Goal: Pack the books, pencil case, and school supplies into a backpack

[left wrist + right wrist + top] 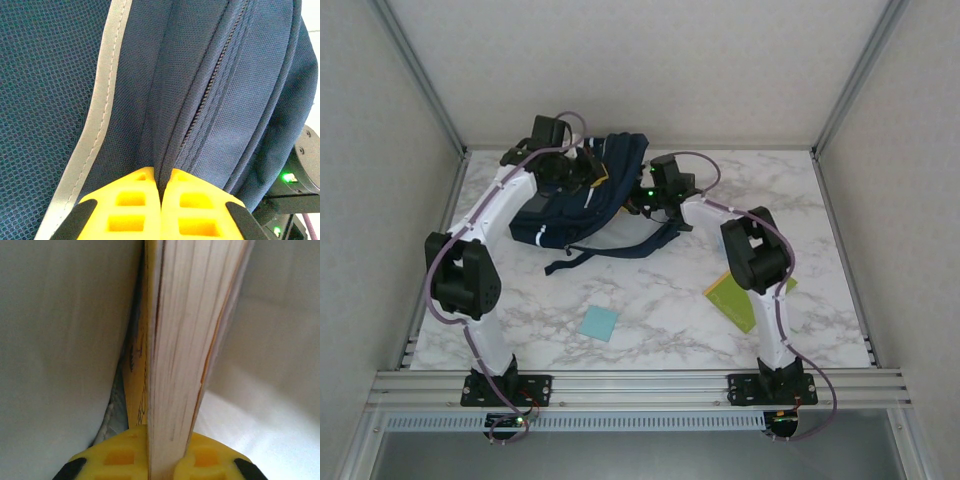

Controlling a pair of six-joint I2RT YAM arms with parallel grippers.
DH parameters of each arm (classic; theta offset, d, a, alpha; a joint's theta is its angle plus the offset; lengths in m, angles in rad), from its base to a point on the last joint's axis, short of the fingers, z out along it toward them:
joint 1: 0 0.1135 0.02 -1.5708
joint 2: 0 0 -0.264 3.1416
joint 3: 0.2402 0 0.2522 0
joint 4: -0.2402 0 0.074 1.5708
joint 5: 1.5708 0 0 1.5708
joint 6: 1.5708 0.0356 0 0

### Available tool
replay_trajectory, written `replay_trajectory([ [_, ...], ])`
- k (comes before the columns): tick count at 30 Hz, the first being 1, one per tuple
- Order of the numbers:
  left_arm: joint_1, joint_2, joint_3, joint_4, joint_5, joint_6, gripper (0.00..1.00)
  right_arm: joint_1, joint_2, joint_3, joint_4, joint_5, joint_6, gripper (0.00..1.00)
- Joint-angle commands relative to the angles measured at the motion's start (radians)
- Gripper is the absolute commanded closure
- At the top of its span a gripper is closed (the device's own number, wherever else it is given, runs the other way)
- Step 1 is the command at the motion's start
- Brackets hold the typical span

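Next, the left gripper carries the fold over toward the backpack's open side, past the zipper from the gripper, and releases, since the book stands inside.
The navy backpack (582,205) lies at the back of the table. My left gripper (586,172) is on top of it, its yellow fingers (131,200) shut on a fold of the backpack's fabric (235,115) beside the zipper (207,95). At the bag's right side, my right gripper (638,203) is shut on an orange-yellow book (177,345), seen edge-on with white pages and black lettering on its cover, between pale surfaces. A lime green book (748,305) lies partly under the right arm. The light-blue square pad (599,322) lies near the front. The pencil case is partly in view behind my right gripper.
Dark straps (610,250) trail from the backpack toward the table's middle. A white reflective stripe (100,125) runs down the bag. The right wrist's green light (286,177) glows close beside the backpack. Metal frame posts and grey walls enclose the marble table (670,300).
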Motion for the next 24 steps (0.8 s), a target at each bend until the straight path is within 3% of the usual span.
replay_trajectory([
  [1, 0.008, -0.068, -0.005, 0.064, 0.043, -0.026, 1.0, 0.011, 0.028, 0.1, -0.001, -0.031, 0.031, 0.87],
  [4, 0.017, -0.077, -0.028, 0.062, 0.012, -0.016, 1.0, 0.0, -0.027, 0.062, -0.104, 0.051, -0.019, 0.57],
  [7, 0.028, -0.091, -0.067, 0.081, -0.006, -0.021, 1.0, -0.021, -0.11, 0.014, -0.204, 0.106, -0.076, 0.37],
  [10, 0.04, -0.096, -0.086, 0.085, -0.03, -0.016, 1.0, -0.046, -0.205, -0.025, -0.366, 0.184, -0.139, 0.28],
  [15, 0.053, -0.101, -0.11, 0.069, -0.09, 0.014, 1.0, -0.085, -0.376, -0.098, -0.645, 0.377, -0.247, 0.23],
  [24, 0.091, -0.149, -0.173, -0.034, -0.235, 0.117, 1.0, -0.248, -0.732, -0.416, -0.887, 0.662, -0.263, 0.13],
])
